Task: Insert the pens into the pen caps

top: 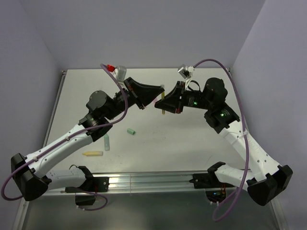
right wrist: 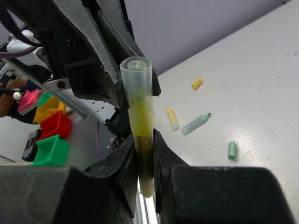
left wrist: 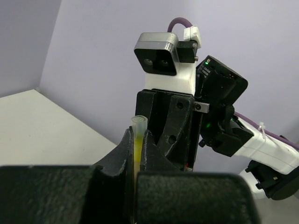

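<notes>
The olive-yellow pen (right wrist: 145, 168) is capped at its top end, so the robot's right gripper will next swing outward, turn its fingers down and lower onto the far tabletop to release it.
An olive-yellow pen (right wrist: 145, 168) stands upright between the fingers of my right gripper (right wrist: 145, 149), which is shut on its body. A translucent pen cap (right wrist: 136, 77) with yellow showing inside sits over the pen's top end. My left gripper (left wrist: 138, 140) is shut on that cap (left wrist: 138, 125); the two grippers meet above the table's middle, left (top: 159, 91) and right (top: 169, 103). On the table lie a yellow pen (top: 92, 153), a mint green pen (top: 107, 142), a green cap (top: 131, 131) and a small yellow cap (right wrist: 196, 83).
The white table (top: 192, 139) has walls behind and at both sides. A metal rail (top: 144, 179) runs along its near edge between the arm bases. Coloured bins (right wrist: 51, 126) stand off the table beyond the left arm.
</notes>
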`<state>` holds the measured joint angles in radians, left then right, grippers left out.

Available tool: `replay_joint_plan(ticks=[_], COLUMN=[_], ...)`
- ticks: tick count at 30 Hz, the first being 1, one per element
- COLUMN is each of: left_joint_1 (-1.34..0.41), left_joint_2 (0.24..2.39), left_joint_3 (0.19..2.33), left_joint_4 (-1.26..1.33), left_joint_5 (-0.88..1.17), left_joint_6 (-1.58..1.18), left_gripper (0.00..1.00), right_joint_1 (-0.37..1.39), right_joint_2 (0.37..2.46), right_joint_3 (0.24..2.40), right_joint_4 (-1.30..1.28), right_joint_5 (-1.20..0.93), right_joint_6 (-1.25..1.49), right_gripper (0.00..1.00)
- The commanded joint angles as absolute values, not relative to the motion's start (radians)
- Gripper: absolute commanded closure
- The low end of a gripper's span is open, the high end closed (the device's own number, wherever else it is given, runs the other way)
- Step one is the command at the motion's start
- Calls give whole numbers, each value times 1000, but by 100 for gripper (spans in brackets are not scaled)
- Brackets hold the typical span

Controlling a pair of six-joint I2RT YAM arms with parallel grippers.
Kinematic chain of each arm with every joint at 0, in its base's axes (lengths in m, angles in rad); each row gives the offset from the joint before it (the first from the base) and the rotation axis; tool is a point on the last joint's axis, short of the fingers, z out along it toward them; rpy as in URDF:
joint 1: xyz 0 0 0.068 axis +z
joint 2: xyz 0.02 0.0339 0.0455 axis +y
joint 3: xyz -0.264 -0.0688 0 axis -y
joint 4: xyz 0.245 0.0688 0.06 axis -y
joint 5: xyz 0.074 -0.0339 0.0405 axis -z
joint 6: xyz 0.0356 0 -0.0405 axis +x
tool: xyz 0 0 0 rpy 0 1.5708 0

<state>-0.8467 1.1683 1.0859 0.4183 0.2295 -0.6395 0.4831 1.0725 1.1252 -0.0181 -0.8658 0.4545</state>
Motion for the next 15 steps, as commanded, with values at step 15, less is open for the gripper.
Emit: replay_joint_plan(ticks=[15], left_joint_1=[-850], left_joint_2=[1170], left_joint_3=[943], left_joint_4=[318], left_joint_5=[712], left_joint_6=[-690], left_gripper=[100], right_joint_1=[364], right_joint_2=[1040], right_joint_3=[1117], right_joint_4=[469], right_joint_5=[-848], right_joint_6=[558], right_gripper=[100])
